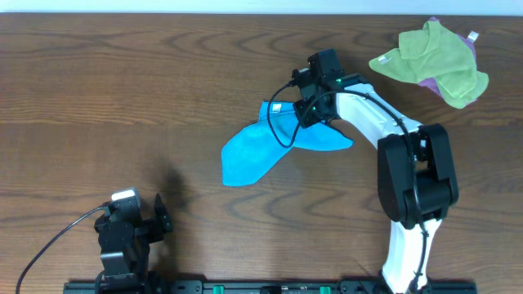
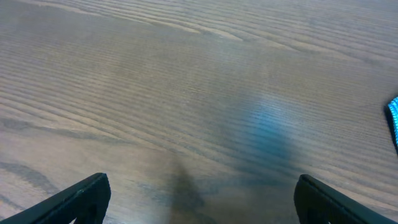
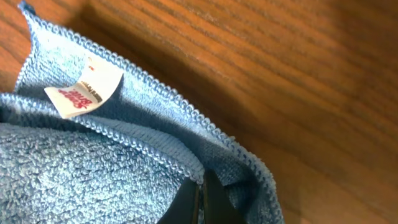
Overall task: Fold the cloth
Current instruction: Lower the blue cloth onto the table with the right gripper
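Note:
My right gripper raises the pinched hem next and carries it back to the bare wood (image 1: pixel 350 177) beside the cloth's near edge. It then releases the hem, unfolding the crumpled part.
The sky-blue cloth (image 1: pixel 261 149) lies crumpled and partly folded at the table's middle, a white tag (image 1: pixel 277 107) at its upper corner. My right gripper (image 1: pixel 310 110) is over the cloth's upper right part and is shut on its edge. The right wrist view shows the fingers (image 3: pixel 202 199) pinching the stitched hem of the cloth (image 3: pixel 74 168), with the tag (image 3: pixel 87 90) above. My left gripper (image 1: pixel 160 219) rests at the near left, open and empty. The left wrist view shows its fingers (image 2: pixel 199 202) wide apart over bare wood, and a sliver of cloth (image 2: pixel 393 118) at the right edge.
A yellow-green cloth (image 1: pixel 433 55) lies over a purple cloth (image 1: pixel 430 82) at the far right corner. The wooden table (image 1: pixel 122 98) spreads to the left. The right arm's body (image 1: pixel 413 175) stands right of the blue cloth.

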You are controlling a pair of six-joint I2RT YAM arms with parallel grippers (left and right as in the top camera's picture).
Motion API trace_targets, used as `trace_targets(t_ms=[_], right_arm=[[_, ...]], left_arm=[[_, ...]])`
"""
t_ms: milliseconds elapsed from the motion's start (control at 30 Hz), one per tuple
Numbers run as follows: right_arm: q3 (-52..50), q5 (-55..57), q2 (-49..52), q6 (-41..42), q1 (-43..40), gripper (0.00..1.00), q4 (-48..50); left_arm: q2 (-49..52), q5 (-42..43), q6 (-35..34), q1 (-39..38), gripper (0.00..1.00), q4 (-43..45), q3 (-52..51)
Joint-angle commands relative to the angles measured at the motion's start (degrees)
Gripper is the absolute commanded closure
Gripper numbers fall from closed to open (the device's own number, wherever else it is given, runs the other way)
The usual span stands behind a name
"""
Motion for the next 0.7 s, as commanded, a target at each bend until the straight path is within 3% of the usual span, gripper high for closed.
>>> trace_targets(t_ms=[0,400,667], right_arm=[[0.28,0.13,-0.13,-0.02,-0.22,0.99,-1.27],[0.33,-0.85,-15.21,-0.72,1.03,0.99,-12.33],[0.33,-4.83,-25.09,-10.60,1.33,0.98,-28.98]], left_arm=[[-0.37,-0.50,0.33,0.13,0.04,-0.07,-0.52],[-0.37,-0.50,0.33,0.13,0.05,-0.07,-0.52],[-0.37,-0.50,0.33,0.13,0.05,-0.07,-0.52]])
